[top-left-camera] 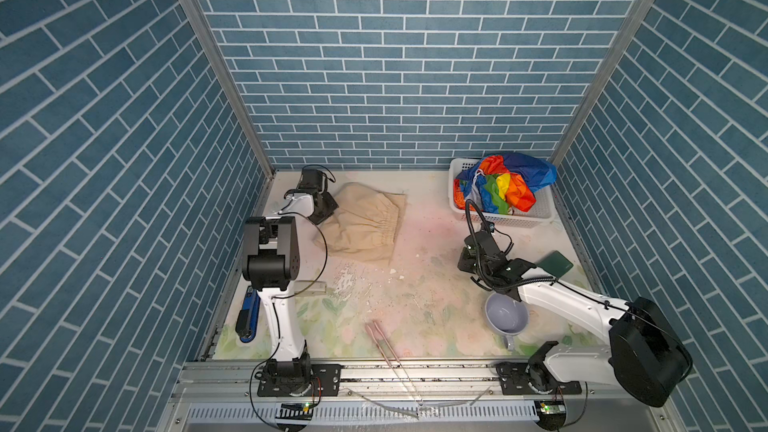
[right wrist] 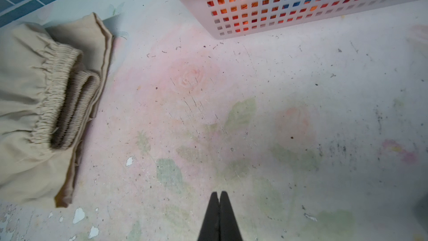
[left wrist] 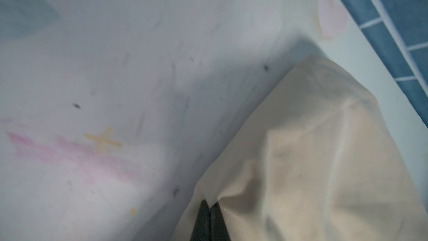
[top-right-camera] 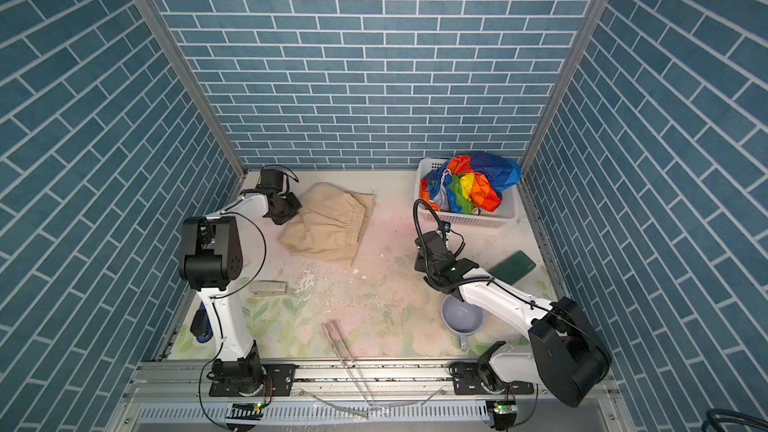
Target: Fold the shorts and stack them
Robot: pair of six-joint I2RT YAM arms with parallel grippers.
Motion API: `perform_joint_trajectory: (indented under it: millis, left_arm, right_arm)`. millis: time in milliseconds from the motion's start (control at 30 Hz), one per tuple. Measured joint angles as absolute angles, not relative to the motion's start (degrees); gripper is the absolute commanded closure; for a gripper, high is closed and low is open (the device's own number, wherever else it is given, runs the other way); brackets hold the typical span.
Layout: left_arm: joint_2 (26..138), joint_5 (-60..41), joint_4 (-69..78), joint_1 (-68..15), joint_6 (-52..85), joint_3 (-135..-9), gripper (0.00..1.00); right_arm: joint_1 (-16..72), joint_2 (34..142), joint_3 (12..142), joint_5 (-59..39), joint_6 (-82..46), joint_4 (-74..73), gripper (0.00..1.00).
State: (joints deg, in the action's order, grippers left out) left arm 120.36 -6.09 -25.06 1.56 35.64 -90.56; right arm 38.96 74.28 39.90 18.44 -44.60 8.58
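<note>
My left gripper needs to drag the fold of the beige shorts toward the nearest side next and let go of it on the tabletop by its back corner (top-left-camera: 281, 186), because that part of the tabletop is bare.
The beige shorts (top-left-camera: 365, 228) (top-right-camera: 328, 224) lie folded at the back left of the table, elastic waist toward the middle. My left gripper (top-left-camera: 322, 211) (top-right-camera: 282, 211) sits at their left edge. In the left wrist view it (left wrist: 209, 202) is shut on a pinched fold of the beige cloth (left wrist: 312, 147). The rainbow-striped shorts (top-left-camera: 505, 182) (top-right-camera: 471, 182) are bunched in the white basket (top-left-camera: 511, 220) (top-right-camera: 478, 220) at the back right. My right gripper (top-left-camera: 463, 261) (top-right-camera: 419, 261) (right wrist: 218, 195) hovers shut and empty over bare table, in front of the basket (right wrist: 301, 12), with the beige shorts (right wrist: 30, 93) off to its side.
A lilac cup (top-left-camera: 506, 317) sits under the right forearm. A dark green phone (top-left-camera: 555, 263) lies near the right wall. Pink tongs (top-left-camera: 386, 351) lie at the front edge. A blue tool (top-left-camera: 249, 317) and a small beige block (top-right-camera: 269, 288) sit by the left arm.
</note>
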Motion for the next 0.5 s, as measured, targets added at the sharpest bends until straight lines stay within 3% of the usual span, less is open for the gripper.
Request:
perform_joint_trajectory:
  millis: [300,500]
  left_arm:
    - [128.3,-0.9,-37.3,9.0,30.0,-110.9,1.0]
    - [132.7,2.7,-42.6,13.0,28.2,-117.2,1.0]
  right_arm:
    - [37.5,78.4,39.9,18.4,-43.4,8.0,1.0]
    - [36.9,82.0,40.2,17.9,-43.0,6.7,1.0]
